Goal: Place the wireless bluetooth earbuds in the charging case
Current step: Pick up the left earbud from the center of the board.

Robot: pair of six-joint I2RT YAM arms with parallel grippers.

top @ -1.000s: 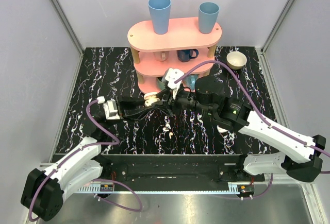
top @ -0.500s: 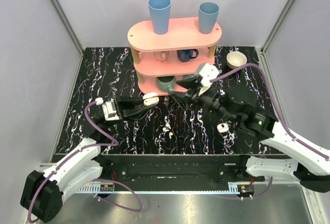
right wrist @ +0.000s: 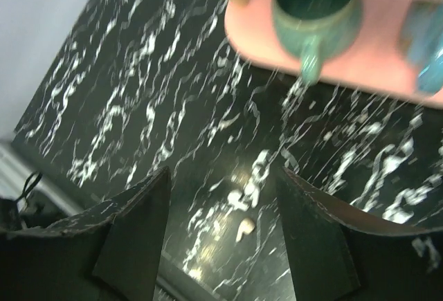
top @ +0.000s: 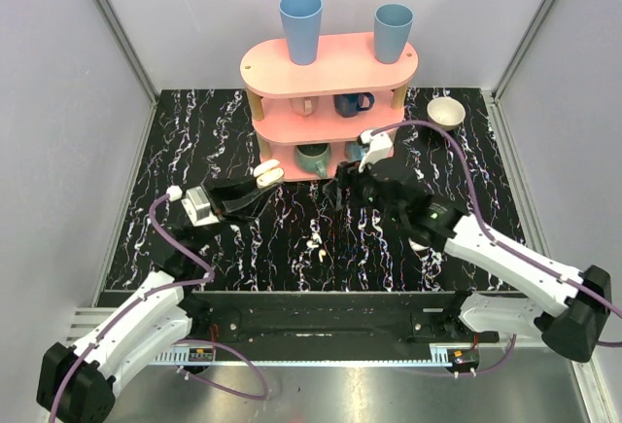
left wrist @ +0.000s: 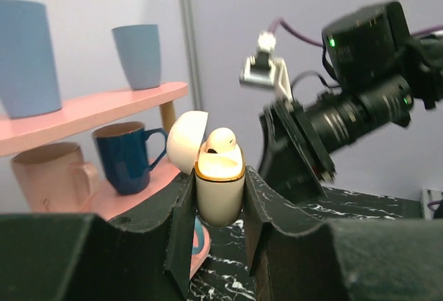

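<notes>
The robot's right hand next needs to lower its open fingers to the loose cream earbud below, around its rounded head, and close. The earbud matches the case in color.
My left gripper is shut on the cream charging case and holds it above the table, left of the pink shelf. In the left wrist view the case stands upright between my fingers with its lid open, and one earbud sits in it. A second earbud lies loose on the black marbled table; the right wrist view shows it below and between my fingers. My right gripper is open and empty, above the table in front of the shelf.
The pink three-tier shelf stands at the back, with two blue cups on top and mugs below, including a green mug. A cream bowl sits at the back right. A small white box lies beside my right arm.
My right gripper has drawn away from the case, swung right and come back down in front of the shelf. My left gripper has carried the case a little left and away.
</notes>
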